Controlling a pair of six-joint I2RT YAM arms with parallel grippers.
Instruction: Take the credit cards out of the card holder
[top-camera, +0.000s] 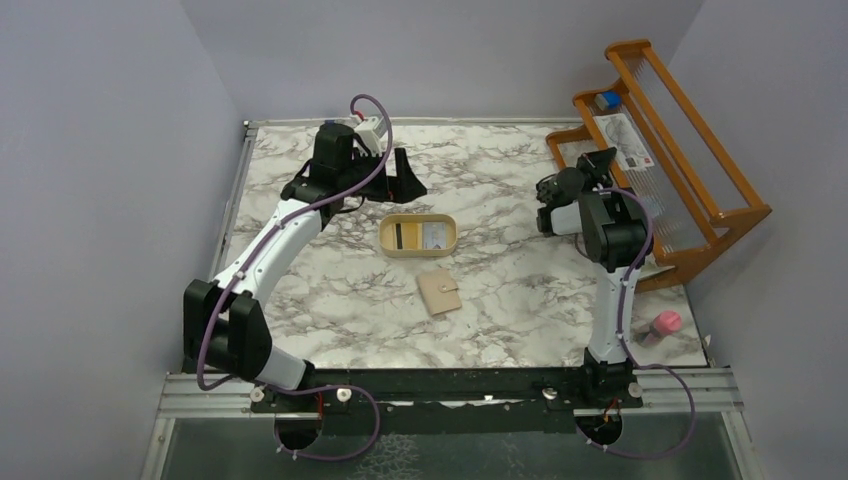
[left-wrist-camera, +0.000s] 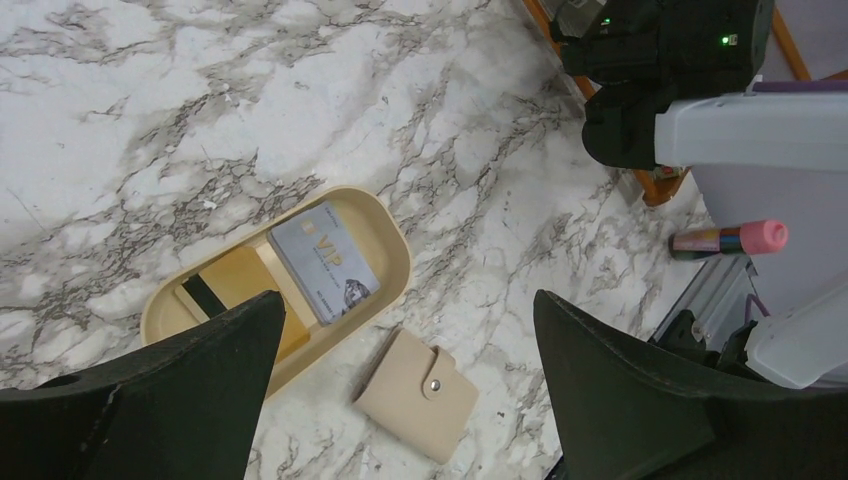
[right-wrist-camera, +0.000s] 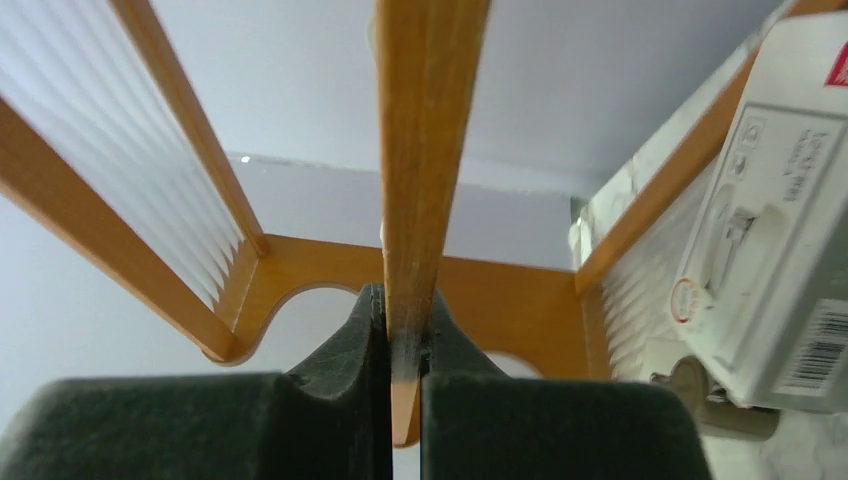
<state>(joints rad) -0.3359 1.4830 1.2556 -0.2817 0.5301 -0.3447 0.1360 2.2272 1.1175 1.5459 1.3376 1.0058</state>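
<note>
I will next swing the rack (top-camera: 655, 150) with my right gripper to the left in the top view and release it there, on the bare marble by the far wall.
The tan card holder (top-camera: 438, 292) lies shut, its tab snapped, on the marble in front of the cream oval tray (top-camera: 418, 236). In the left wrist view the card holder (left-wrist-camera: 417, 393) sits below and between my fingers. Credit cards lie in the tray (left-wrist-camera: 395, 240): a whitish-blue card (left-wrist-camera: 322, 262), a yellow-orange card (left-wrist-camera: 240, 280) and one with a dark stripe (left-wrist-camera: 200, 293). My left gripper (left-wrist-camera: 407, 300) hangs open above the table, behind the tray (top-camera: 400, 175). My right gripper (right-wrist-camera: 403, 330) is shut on a thin wooden bar (right-wrist-camera: 425, 150) of the rack (top-camera: 655, 150).
The wooden rack stands along the right side and holds a white box (right-wrist-camera: 780, 230) and a small blue item (top-camera: 606, 100). A tube with a pink cap (top-camera: 665, 323) stands near the right arm's base. Grey walls close in the table.
</note>
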